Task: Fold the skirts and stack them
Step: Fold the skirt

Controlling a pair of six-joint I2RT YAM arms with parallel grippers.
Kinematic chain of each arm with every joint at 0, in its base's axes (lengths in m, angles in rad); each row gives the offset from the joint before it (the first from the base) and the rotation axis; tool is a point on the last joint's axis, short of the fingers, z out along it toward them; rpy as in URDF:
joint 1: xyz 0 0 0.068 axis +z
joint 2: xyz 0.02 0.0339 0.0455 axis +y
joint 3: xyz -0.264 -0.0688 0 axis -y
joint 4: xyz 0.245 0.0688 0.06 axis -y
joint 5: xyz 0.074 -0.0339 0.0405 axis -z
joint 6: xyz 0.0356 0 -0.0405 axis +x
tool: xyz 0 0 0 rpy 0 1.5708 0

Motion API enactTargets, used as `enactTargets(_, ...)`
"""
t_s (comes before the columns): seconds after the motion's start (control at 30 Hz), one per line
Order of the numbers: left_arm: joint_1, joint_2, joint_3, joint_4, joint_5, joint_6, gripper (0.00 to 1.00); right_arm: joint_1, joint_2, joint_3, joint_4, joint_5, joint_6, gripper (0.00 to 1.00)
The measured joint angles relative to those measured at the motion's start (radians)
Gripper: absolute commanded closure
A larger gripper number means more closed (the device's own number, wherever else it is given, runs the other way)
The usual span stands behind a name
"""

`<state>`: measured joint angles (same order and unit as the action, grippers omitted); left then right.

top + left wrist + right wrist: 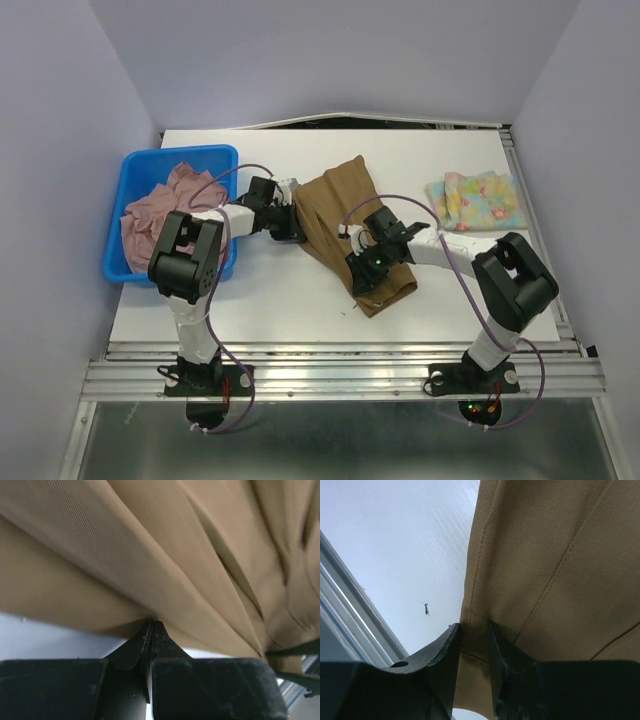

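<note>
Slanting folds still crease the brown skirt. My left gripper will pull the skirt's edge outward toward the bare tabletop beyond it and let go of the edge.
The brown pleated skirt (335, 205) lies spread diagonally across the middle of the table (260, 290). My left gripper (297, 228) is at its left edge; in the left wrist view the jaws (151, 622) are pressed together on the edge of the brown cloth (150, 545). My right gripper (366, 283) is over the skirt's near hem. In the right wrist view it (474, 626) stands open a little, with the hem corner of the brown cloth (550, 555) between its fingers. The pastel flowered skirt (473, 200) lies folded at the right. The dusty pink skirt (165, 205) is crumpled in the bin.
The blue plastic bin (180, 155) stands at the table's left edge, beside my left arm. A metal rail (340, 350) runs along the near edge. A small dark speck (426, 609) lies on the white table surface by the hem.
</note>
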<state>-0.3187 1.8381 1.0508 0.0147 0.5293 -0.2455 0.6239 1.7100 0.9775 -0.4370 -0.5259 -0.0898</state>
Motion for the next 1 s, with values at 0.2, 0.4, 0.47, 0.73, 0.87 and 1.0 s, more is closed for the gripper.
enactTargets(0.2,0.013,0.153,0.180,-0.061,0.009,0.024,1.00,0.003,0.004,-0.006,0.017,-0.071,-0.005,0.66)
enactTargets(0.4,0.031,0.270,0.398,-0.153,-0.055,0.099,0.98,0.007,0.019,0.018,0.010,-0.168,0.004,0.49)
enactTargets(0.47,0.040,0.282,0.437,-0.165,-0.079,0.126,0.91,-0.001,0.018,0.060,-0.007,-0.186,0.017,0.46)
enactTargets(0.73,0.064,0.132,0.370,-0.216,-0.084,0.245,0.55,-0.208,-0.175,0.181,-0.032,-0.268,-0.004,0.45)
enactTargets(0.87,0.056,-0.113,0.219,-0.216,-0.086,0.279,0.55,-0.293,-0.217,0.147,-0.065,-0.284,-0.088,0.48)
enactTargets(1.0,0.028,-0.299,0.140,-0.194,-0.051,0.293,0.58,-0.289,-0.172,0.036,-0.110,-0.312,-0.163,0.54)
